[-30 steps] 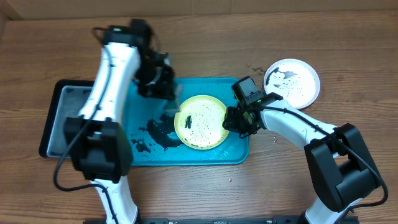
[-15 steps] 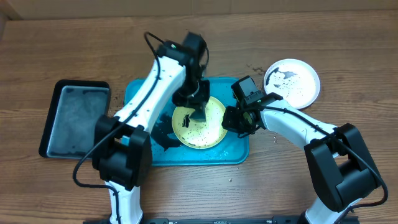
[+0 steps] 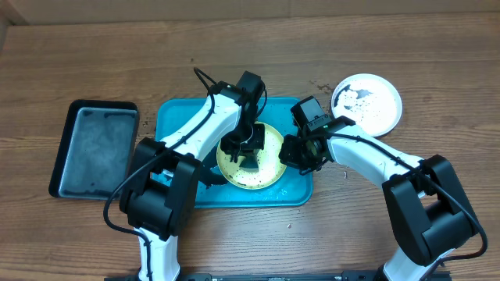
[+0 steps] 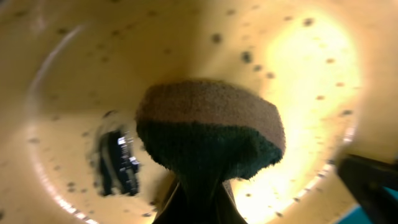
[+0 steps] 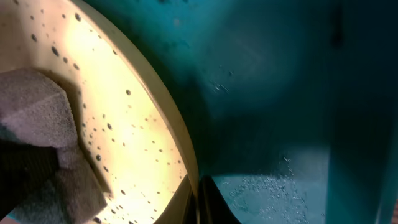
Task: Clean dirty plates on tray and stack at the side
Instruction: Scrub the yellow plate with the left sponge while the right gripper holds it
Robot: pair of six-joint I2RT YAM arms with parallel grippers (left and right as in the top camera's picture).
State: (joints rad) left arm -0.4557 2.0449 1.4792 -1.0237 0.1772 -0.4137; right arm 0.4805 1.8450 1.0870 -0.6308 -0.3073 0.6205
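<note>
I need to lift my left gripper next, move it left in the overhead view, lower it into the black tray's grey inside and let go of the sponge (image 4: 208,124), because the inside of the tray is empty.
A yellow-green plate (image 3: 269,170) with black specks lies on the turquoise tray (image 3: 269,197). My left gripper (image 3: 247,151) hangs over its middle, shut on a sponge (image 4: 208,124) with a brown top and dark green underside, pressed to the plate (image 4: 298,74). A black smear (image 4: 118,163) lies beside the sponge. My right gripper (image 3: 290,152) is shut on the plate's right rim (image 5: 186,155), one finger inside and one outside. A white plate (image 3: 367,103) with dark smears sits on the table to the right, off the tray.
A black tray with a grey inside (image 3: 94,148) stands left of the turquoise tray. Dark wet smears lie on the turquoise tray (image 5: 280,93) to the left of the plate, partly under my left arm. Bare wooden table surrounds both trays.
My left arm has swung from the tray's back left corner to the plate and brought the sponge down onto its middle. The right gripper has kept hold of the rim without moving.
</note>
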